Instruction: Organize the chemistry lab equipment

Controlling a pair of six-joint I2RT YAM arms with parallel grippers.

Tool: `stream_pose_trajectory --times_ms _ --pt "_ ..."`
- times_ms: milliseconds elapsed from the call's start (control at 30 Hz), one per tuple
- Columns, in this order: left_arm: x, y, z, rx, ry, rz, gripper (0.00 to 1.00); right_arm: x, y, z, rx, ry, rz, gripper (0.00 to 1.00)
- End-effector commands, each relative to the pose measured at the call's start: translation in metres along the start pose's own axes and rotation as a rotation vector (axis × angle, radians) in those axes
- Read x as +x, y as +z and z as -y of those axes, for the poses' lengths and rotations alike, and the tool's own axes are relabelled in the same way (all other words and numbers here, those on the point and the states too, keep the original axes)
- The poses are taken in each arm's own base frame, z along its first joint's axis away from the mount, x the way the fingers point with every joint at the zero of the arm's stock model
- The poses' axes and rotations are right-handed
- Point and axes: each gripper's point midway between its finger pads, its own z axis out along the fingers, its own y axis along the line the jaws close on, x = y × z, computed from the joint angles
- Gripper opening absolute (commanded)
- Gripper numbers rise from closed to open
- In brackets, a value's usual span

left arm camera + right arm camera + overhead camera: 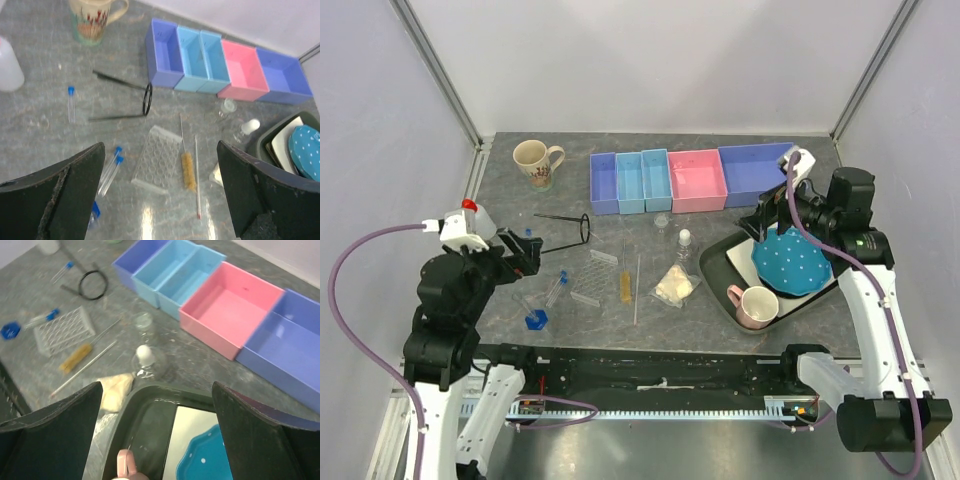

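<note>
My gripper's fingers point past the clear blue-footed tube, which is below and back of them. My left gripper will next move back and down and tip its fingers onto the tube.
The lab equipment lies spread across the grey table. A black wire ring, a clear rack, blue-capped tubes, an amber brush stick and a thin rod lie mid-table. A white-capped bottle and a whitish bag sit beside the tray. A red-capped squeeze bottle stands at the left. My left gripper hangs open above the rack and tubes, holding nothing. My right gripper is open over the tray's far-left corner, also with nothing in it.
A row of purple, light blue and pink bins stands at the back. A beige mug is at the back left. The dark tray at right holds a blue dotted plate and a pink mug.
</note>
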Motion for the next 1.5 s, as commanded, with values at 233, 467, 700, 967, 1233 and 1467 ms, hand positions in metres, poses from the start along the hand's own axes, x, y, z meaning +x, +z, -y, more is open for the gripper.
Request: stream_pose_trajectory --times_ms 233,467,700,967,1233,1467 --pt "0.052 -0.016 -0.024 -0.188 -0.095 -0.321 0.97 0.046 0.021 -0.048 -0.371 -0.137 -0.034 0.98" --pt "0.085 -0.032 -0.053 -0.403 -0.179 -0.443 0.95 0.081 0.031 -0.049 -0.425 -0.096 -0.077 0.98" --pt "0.122 -0.037 -0.09 -0.654 -0.238 -0.518 0.94 0.089 0.03 -0.055 -0.448 -0.096 -0.085 0.98" --pt "0.131 -0.02 -0.093 -0.667 -0.245 -0.532 0.84 0.092 0.031 -0.06 -0.458 -0.117 -0.096 0.98" --pt "0.139 -0.015 -0.096 -0.698 -0.232 -0.59 0.7 0.093 0.03 -0.06 -0.452 -0.127 -0.103 0.98" --pt "0.14 -0.008 -0.096 -0.695 -0.229 -0.592 0.65 0.093 0.03 -0.06 -0.452 -0.132 -0.102 0.98"
